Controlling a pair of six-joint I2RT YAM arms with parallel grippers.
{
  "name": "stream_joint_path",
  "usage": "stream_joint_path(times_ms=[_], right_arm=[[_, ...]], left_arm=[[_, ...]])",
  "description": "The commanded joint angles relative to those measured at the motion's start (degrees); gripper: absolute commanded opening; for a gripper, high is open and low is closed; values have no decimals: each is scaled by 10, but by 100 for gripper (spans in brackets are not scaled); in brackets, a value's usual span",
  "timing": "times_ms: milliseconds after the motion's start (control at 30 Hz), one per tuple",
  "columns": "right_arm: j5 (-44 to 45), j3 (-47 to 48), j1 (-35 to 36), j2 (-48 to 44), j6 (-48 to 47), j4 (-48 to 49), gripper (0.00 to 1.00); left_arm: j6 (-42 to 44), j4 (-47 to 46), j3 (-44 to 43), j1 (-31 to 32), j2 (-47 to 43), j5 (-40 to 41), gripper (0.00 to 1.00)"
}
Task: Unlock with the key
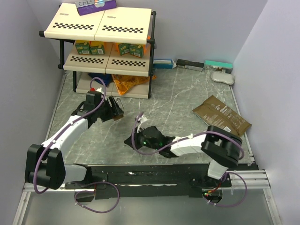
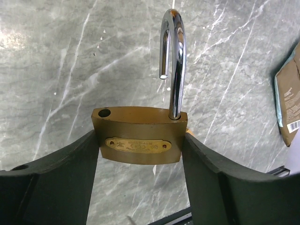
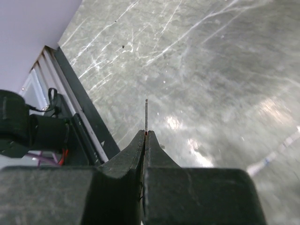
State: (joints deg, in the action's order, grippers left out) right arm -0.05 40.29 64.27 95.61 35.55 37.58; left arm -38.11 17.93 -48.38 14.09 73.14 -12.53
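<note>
I will next lower my left gripper to the left in the top view and let go of the open padlock (image 2: 137,135), because there is bare marble below the gripper's fingers on that side.
My left gripper (image 2: 140,145) is shut on a brass padlock (image 2: 137,135) and holds it above the table. Its chrome shackle (image 2: 174,61) stands swung open, one leg out of the body. In the top view the left gripper (image 1: 114,111) sits in front of the shelf. My right gripper (image 3: 146,133) is shut on the key (image 3: 146,116), a thin dark blade seen edge-on that sticks out past the fingertips over the marble. In the top view the right gripper (image 1: 133,139) is at the table's middle, apart from the padlock.
A three-level shelf (image 1: 105,28) with boxes stands at the back left. A brown packet (image 1: 221,115) lies at the right and shows in the left wrist view (image 2: 288,105). Small boxes (image 1: 197,64) line the back wall. A black rail (image 3: 82,112) runs along the near edge.
</note>
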Motion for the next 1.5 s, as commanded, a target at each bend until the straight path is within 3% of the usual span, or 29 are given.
stream_joint_path(times_ms=[0, 233, 500, 800, 1167, 1467], right_arm=[[37, -43, -2, -90, 15, 20, 0], [104, -155, -41, -297, 12, -26, 0], [131, -195, -96, -468, -15, -118, 0], [124, -186, -107, -507, -33, -172, 0], [117, -194, -108, -505, -36, -177, 0], [109, -185, -108, -489, -44, -177, 0]], left_arm=[[40, -40, -19, -5, -19, -7, 1], [105, 24, -7, -13, -31, -27, 1], [156, 66, 16, -16, -22, -53, 1], [195, 92, -21, -18, 74, -55, 1], [194, 105, -33, -19, 114, 101, 1], [199, 116, -68, -18, 168, 166, 1]])
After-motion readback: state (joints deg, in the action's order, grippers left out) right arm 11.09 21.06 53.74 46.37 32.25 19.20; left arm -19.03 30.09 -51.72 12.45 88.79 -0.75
